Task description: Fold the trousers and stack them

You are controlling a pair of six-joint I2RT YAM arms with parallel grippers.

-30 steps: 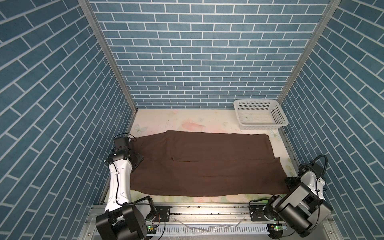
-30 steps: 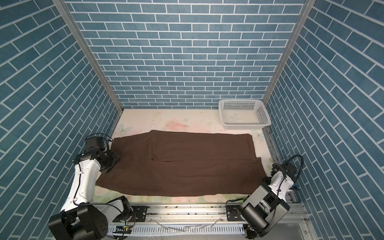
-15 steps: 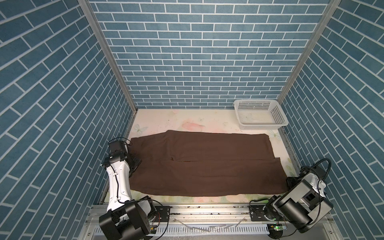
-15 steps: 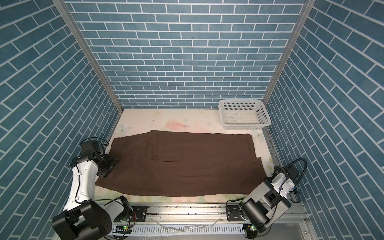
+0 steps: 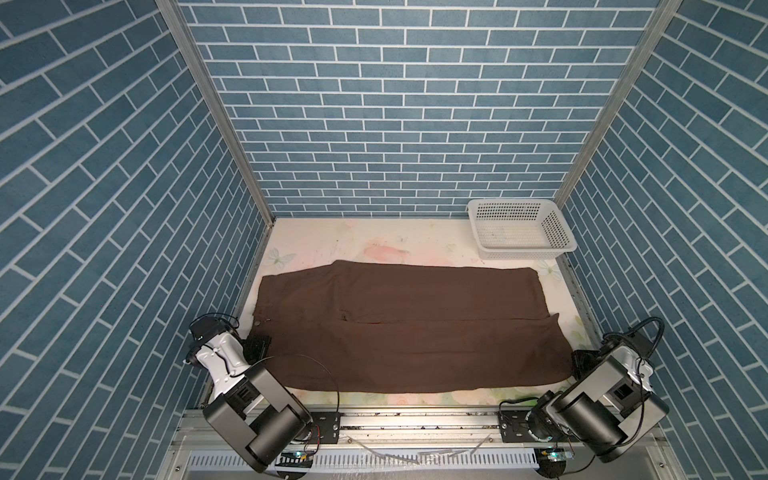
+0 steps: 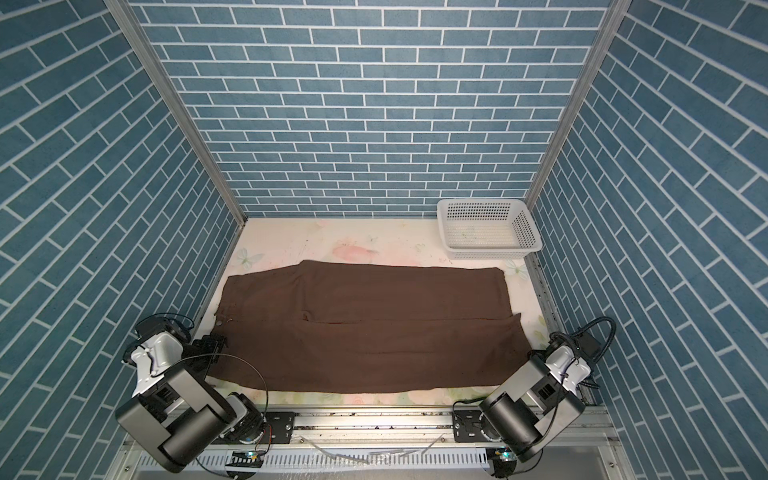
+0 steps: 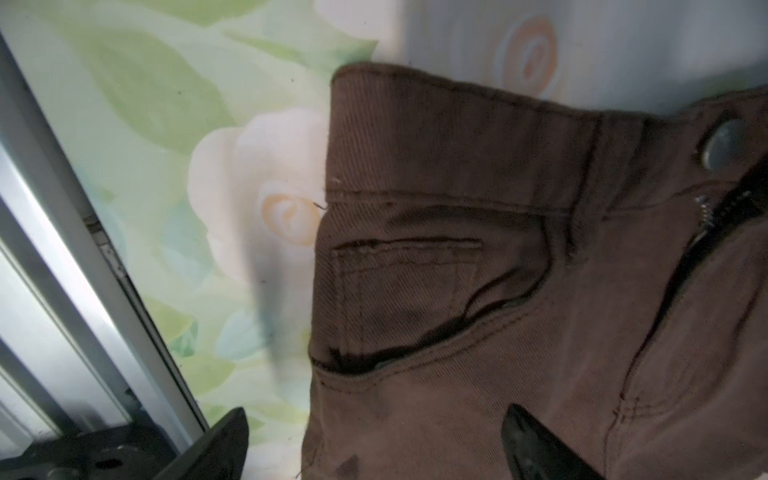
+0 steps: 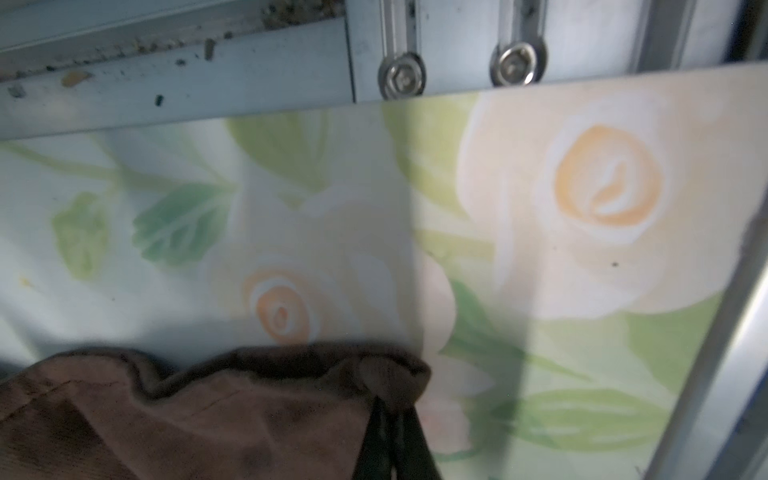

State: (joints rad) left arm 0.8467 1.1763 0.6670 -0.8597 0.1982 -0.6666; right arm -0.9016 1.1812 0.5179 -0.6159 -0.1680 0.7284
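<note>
The open fingers of my left gripper span cover and cloth. My left gripper will next lower them on both sides of the waistband's near edge (image 6: 214, 373) (image 7: 328, 244) beside the pocket below it and close.
The dark brown trousers (image 5: 415, 332) (image 6: 374, 332) lie flat across the floral table cover, waist at the left and both legs running right. My left gripper (image 5: 257, 345) (image 6: 210, 343) is at the waist's near corner. In the left wrist view it (image 7: 374, 415) stands open, one finger over the cover and one over the pocket fabric (image 7: 457, 291); the metal button (image 7: 723, 143) shows further along the waistband. My right gripper (image 5: 579, 365) (image 8: 388, 403) is shut on the near leg's hem corner (image 8: 386, 370), which bunches at its tips.
A white perforated basket (image 5: 523, 251) (image 6: 490, 251) stands at the back right corner. Blue brick walls close in three sides. A metal rail (image 5: 415, 419) runs along the front edge, and aluminium strips (image 8: 208, 75) border the cover near both grippers.
My left gripper opened and drew back along the waist toward the front edge. My right gripper closed on the hem corner of the near leg.
</note>
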